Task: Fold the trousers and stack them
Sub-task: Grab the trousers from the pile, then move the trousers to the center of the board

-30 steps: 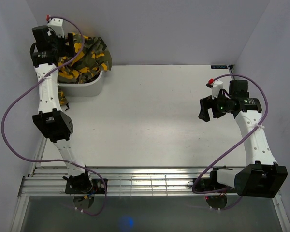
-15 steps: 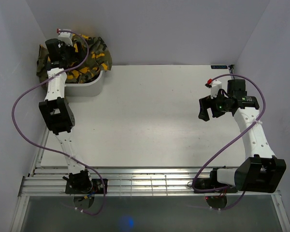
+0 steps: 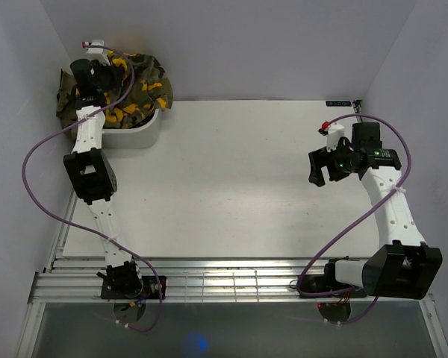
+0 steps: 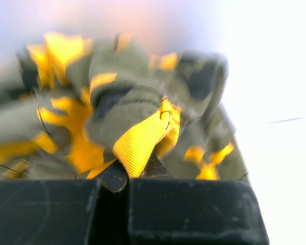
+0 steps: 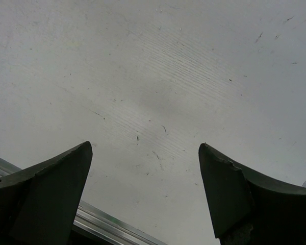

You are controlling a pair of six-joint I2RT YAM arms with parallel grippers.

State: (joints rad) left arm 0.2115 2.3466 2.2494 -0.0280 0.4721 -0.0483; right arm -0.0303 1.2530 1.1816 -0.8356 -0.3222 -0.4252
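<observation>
Next, my left gripper lifts the trousers, swings them to the right in the top view, lowers and releases them, since bare tabletop lies there.
The olive-grey camouflage trousers with orange-yellow and black patches lie heaped in a white tub at the table's far left corner. My left gripper reaches into the heap. In the left wrist view the trousers fill the left and middle of the frame and the left gripper is shut on a yellow fold of the cloth. My right gripper hovers open over the bare table at the right. In the right wrist view the right gripper has nothing between its fingers.
White walls close in the table at the back and both sides. A metal rail runs along the near edge by the arm bases. A purple cable loops out from the left arm.
The left arm has reached down into the trousers in the tub, and its gripper has gone from open to shut on the cloth. The right arm has held still.
</observation>
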